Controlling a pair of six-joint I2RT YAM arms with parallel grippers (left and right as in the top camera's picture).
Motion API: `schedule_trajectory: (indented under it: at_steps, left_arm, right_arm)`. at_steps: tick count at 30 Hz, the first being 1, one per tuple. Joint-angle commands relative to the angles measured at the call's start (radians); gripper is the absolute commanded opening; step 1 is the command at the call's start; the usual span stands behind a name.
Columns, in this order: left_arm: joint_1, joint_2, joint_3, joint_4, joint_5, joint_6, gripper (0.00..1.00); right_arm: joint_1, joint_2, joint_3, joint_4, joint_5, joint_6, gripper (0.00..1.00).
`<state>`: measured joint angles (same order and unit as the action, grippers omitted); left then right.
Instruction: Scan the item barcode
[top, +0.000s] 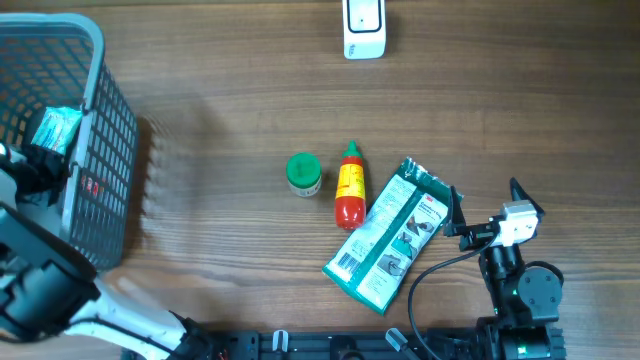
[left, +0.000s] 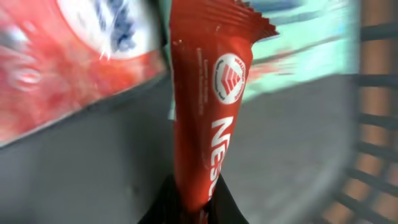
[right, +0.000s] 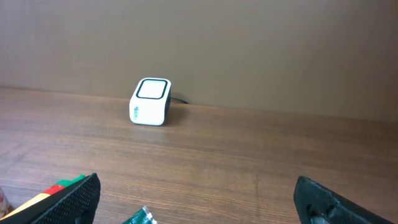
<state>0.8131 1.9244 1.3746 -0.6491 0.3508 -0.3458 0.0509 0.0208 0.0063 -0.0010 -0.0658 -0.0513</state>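
Next, my left gripper moves up, and the red packet will slip out onto the basket's bottom (left: 273, 124) beside the teal packet, since the gripper's fingers pinch only the red packet's lower end.
In the left wrist view a red Nescafé coffee sachet (left: 211, 106) with white lettering stands up between the jaws of my left gripper (left: 198, 208), which is shut on its lower end inside the grey basket (top: 100, 120). The white barcode scanner (top: 363, 28) sits at the table's far edge, and the right wrist view shows the scanner (right: 150, 101) ahead and to the left. My right gripper (top: 487, 198) rests open at the near right and holds nothing.
A green-lidded jar (top: 303, 174), a red sauce bottle (top: 349, 185) and a green packet (top: 390, 235) lie mid-table, the packet just left of the right gripper. A teal packet (top: 55, 128) and a red-and-white pack (left: 62, 56) lie in the basket.
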Motion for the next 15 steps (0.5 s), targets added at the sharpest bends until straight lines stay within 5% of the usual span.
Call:
schedule_trajectory:
  at_steps: [1,7,15]
  left_arm:
    - [0.003,-0.226,0.042,0.02,0.026,-0.032,0.04]
    - [0.002,-0.426,0.042,0.031,0.045,-0.162,0.04]
    - [-0.014,-0.631,0.042,0.005,0.368,-0.266,0.04]
  right_arm:
    - [0.005,0.0,-0.001,0.002,0.014,-0.009,1.0]
    - [0.005,0.0,-0.001,0.002,0.014,-0.009,1.0]
    - [0.005,0.0,-0.001,0.002,0.014,-0.009,1.0]
